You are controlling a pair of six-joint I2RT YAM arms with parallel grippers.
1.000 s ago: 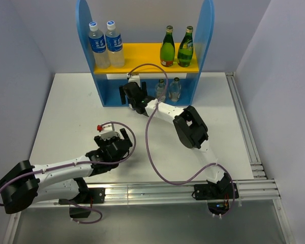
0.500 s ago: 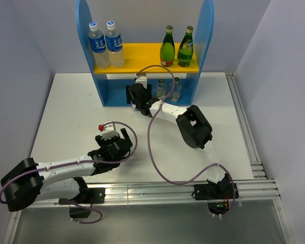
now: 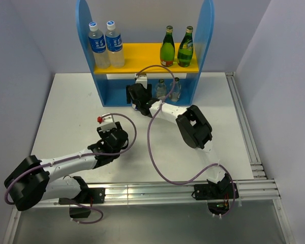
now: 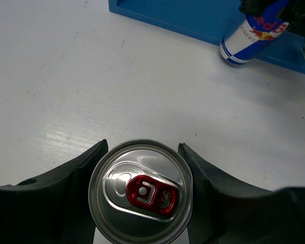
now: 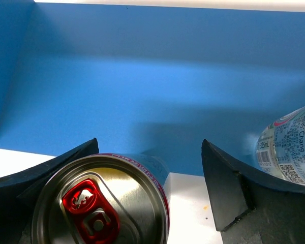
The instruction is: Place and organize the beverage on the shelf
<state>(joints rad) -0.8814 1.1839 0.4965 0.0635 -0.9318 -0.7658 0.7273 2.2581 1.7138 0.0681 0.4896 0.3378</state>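
Observation:
My left gripper will next lift its can outward onto the left end of the blue shelf's lower level (image 3: pixel 114 93) (image 4: pixel 157 14) and let it go, since that level is empty to the left of the second can.
My left gripper (image 4: pixel 142 148) is shut on a slim silver can (image 4: pixel 141 190) with a red tab, both fingers pressed to its sides; it is held just off the white table, short of the shelf. From above, that gripper (image 3: pixel 113 136) hides the can. My right gripper (image 5: pixel 150 168) stands open around a second can (image 5: pixel 101 203) at the front of the blue shelf's (image 3: pixel 108 89) lower level. This can (image 4: pixel 251 33) touches the left finger, with a gap to the right one. Two small clear bottles (image 3: pixel 161 89) stand beside it. Two green bottles (image 3: pixel 167 47) are on the yellow board (image 3: pixel 142 53).
Two taller clear bottles with blue labels (image 3: pixel 98 44) stand at the left of the yellow board. The shelf's blue floor (image 5: pixel 142 76) is below and ahead of the right gripper, and a small clear bottle (image 5: pixel 290 147) is just right of its right finger. Grey walls enclose the table.
My left gripper has moved forward over the can on the table and closed on it. The right gripper shifted right toward the shelf's lower level, then held still.

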